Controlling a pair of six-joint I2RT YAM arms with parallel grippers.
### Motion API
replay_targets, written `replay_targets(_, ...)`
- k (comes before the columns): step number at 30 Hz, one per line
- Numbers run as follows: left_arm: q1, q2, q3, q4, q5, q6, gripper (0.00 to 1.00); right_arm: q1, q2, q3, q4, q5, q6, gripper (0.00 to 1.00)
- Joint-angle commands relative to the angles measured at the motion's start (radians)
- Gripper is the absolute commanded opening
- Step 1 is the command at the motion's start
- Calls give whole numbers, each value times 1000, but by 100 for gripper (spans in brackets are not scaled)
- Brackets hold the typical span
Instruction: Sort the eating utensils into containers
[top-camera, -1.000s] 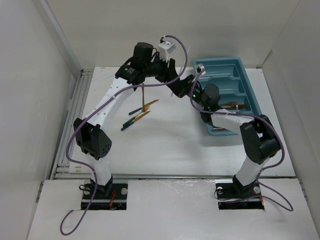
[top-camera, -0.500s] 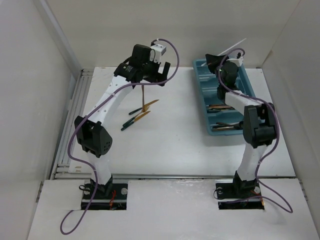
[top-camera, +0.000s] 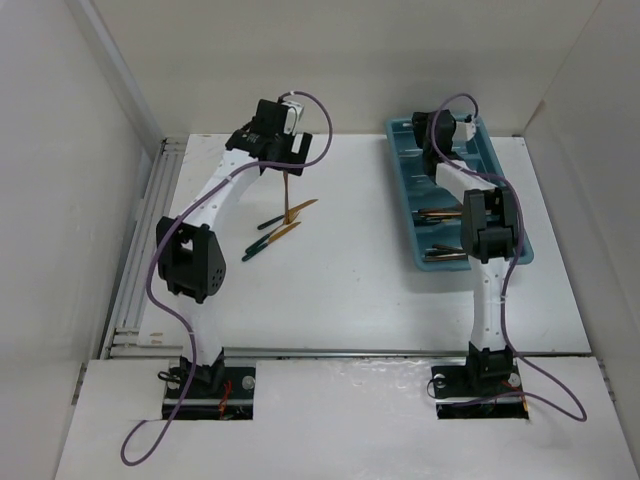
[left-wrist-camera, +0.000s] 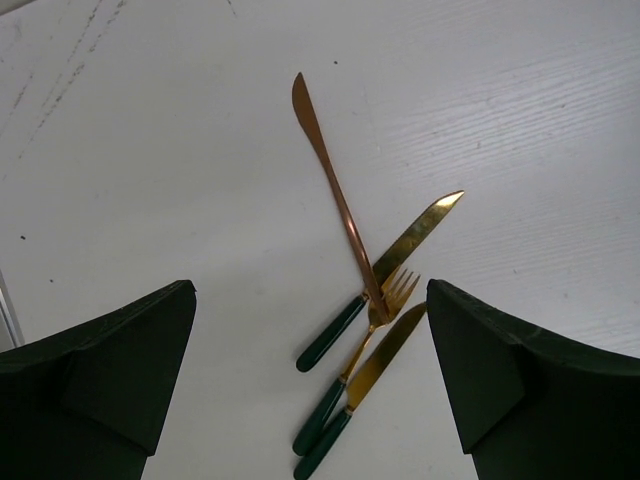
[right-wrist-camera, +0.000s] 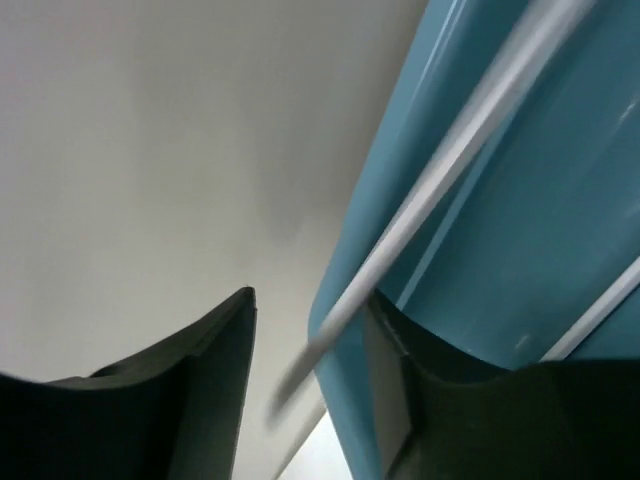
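Observation:
Next, my left gripper comes down open onto the middle of the copper knife (top-camera: 286, 186). That part lies on bare tabletop, clear of the crossing green-handled knives.
The teal tray (top-camera: 505, 205) of long containers lies at the right, with copper utensils (top-camera: 440, 213) in its near compartments. My right gripper (top-camera: 437, 135) hangs over the tray's far end. In the right wrist view its jaws (right-wrist-camera: 310, 300) stand open, and a blurred cream-white stick (right-wrist-camera: 440, 170) runs loose between them, along the tray wall (right-wrist-camera: 520, 230). My left gripper (top-camera: 280, 155) is open above the table at the far left. Below it lie a copper knife (left-wrist-camera: 325, 180), a gold fork (left-wrist-camera: 385, 300) and two green-handled gold knives (left-wrist-camera: 375, 365), crossing one another.
White walls close in the table at the back and on both sides. The loose utensils (top-camera: 283, 222) lie left of centre, well apart from the tray. A ribbed rail (top-camera: 150, 240) runs along the table's left edge.
The two grippers were close together mid-table. The right one swung the white stick to the tray's far end and parted its jaws. The left one drew back leftward and opened wide.

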Motion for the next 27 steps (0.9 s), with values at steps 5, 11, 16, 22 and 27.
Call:
replay_targets(5, 12, -25, -57, 46, -30, 57, 100, -11, -13, 54, -71, 73, 35, 84)
replay_targets(11, 12, -63, -133, 57, -41, 164, 100, -11, -47, 44, -71, -21, -84, 94)
replay_targets(16, 31, -60, -206, 90, 54, 198, 100, 24, -137, 130, -71, -179, -658, 95)
replay_targets(22, 40, 224, -28, -8, 138, 64, 100, 175, -386, -95, -71, -82, -1109, 100)
replay_targets(27, 77, 443, 279, -117, 128, -67, 100, 198, -575, -284, -71, -102, -1182, 100)
